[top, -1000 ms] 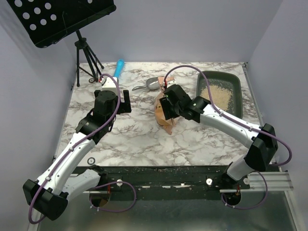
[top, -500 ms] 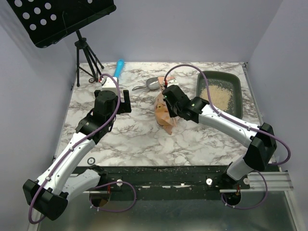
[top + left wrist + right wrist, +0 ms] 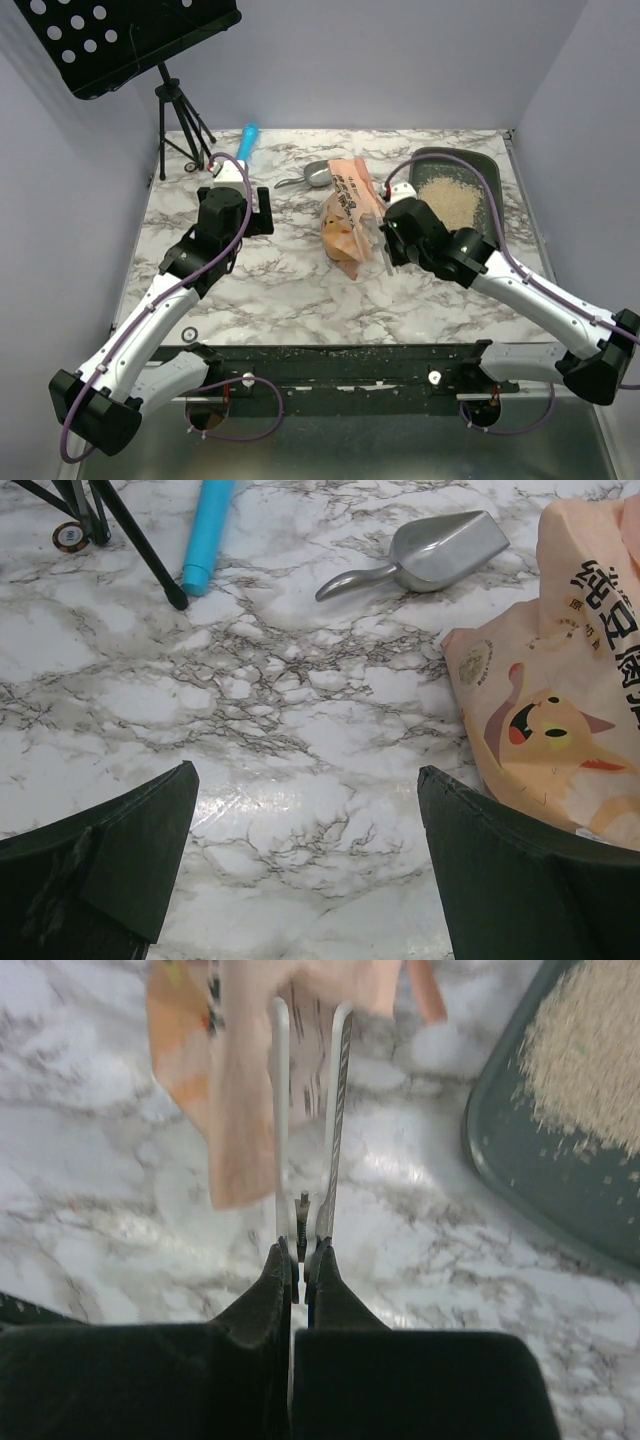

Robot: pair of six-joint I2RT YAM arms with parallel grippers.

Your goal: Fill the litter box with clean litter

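Observation:
Bare marble by the near table edge lies below and back from the clip, clear of the bag, so my right gripper will next draw back, lower and release the clip.
The dark grey-green litter box lies at the back right, with pale beige clean litter piled in it; its corner and the litter also show in the right wrist view. An orange-pink printed bag lies mid-table. My right gripper is just right of the bag, shut on the near end of a thin pale two-armed clip. The clip's far end reaches the bag. My left gripper hovers left of the bag, open over bare marble.
A silver scoop lies left of the bag's back end. A blue tube and a black music stand's tripod stand at the back left. Walls close in both table sides.
My right gripper has shut and drawn back toward the right and near side, away from over the bag. The bag's upper flap now stretches toward the back. The left arm has not moved.

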